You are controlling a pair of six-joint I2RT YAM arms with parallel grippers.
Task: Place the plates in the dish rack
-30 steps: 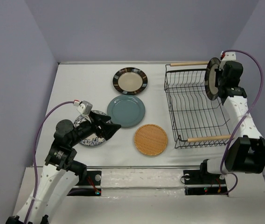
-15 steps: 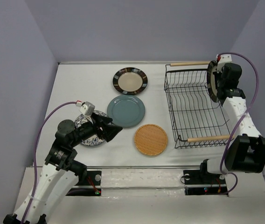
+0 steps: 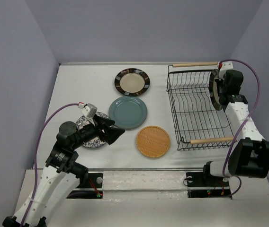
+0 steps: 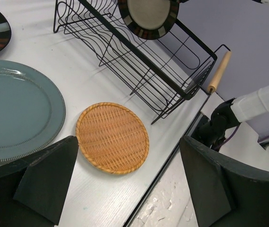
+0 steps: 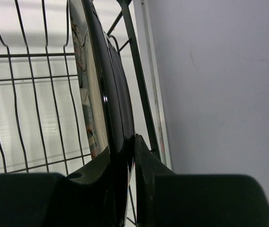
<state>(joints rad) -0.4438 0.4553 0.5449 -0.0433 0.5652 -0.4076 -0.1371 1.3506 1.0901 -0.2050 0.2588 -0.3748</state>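
Observation:
I should lower the cream plate with my right gripper between the wires at the rack's end (image 3: 219,111) (image 5: 77,127) by the wall and let go of the plate's rim, because the plate stands on edge there.
My right gripper (image 3: 221,90) is shut on the rim of a cream plate with a dark striped rim (image 3: 214,89), holding it on edge at the right end of the black wire dish rack (image 3: 191,111). The right wrist view shows the plate's edge (image 5: 107,94) pinched between my fingers (image 5: 146,163). My left gripper (image 3: 117,133) is open and empty, above the floral plate (image 3: 88,135). On the table lie a second striped plate (image 3: 132,82), the teal plate (image 3: 128,112) and the orange wicker plate (image 3: 153,141). The left wrist view shows the wicker plate (image 4: 112,137), teal plate (image 4: 16,113) and rack (image 4: 139,61).
The rack has two wooden rod handles, one at the back (image 3: 193,64) and one at the front (image 3: 211,140). Purple-grey walls close the table on the left, back and right. The table's front edge (image 3: 139,169) runs just beyond the arm bases.
My right gripper has lowered the striped plate toward the right end of the rack. My left gripper has shifted slightly and stays open over the floral plate.

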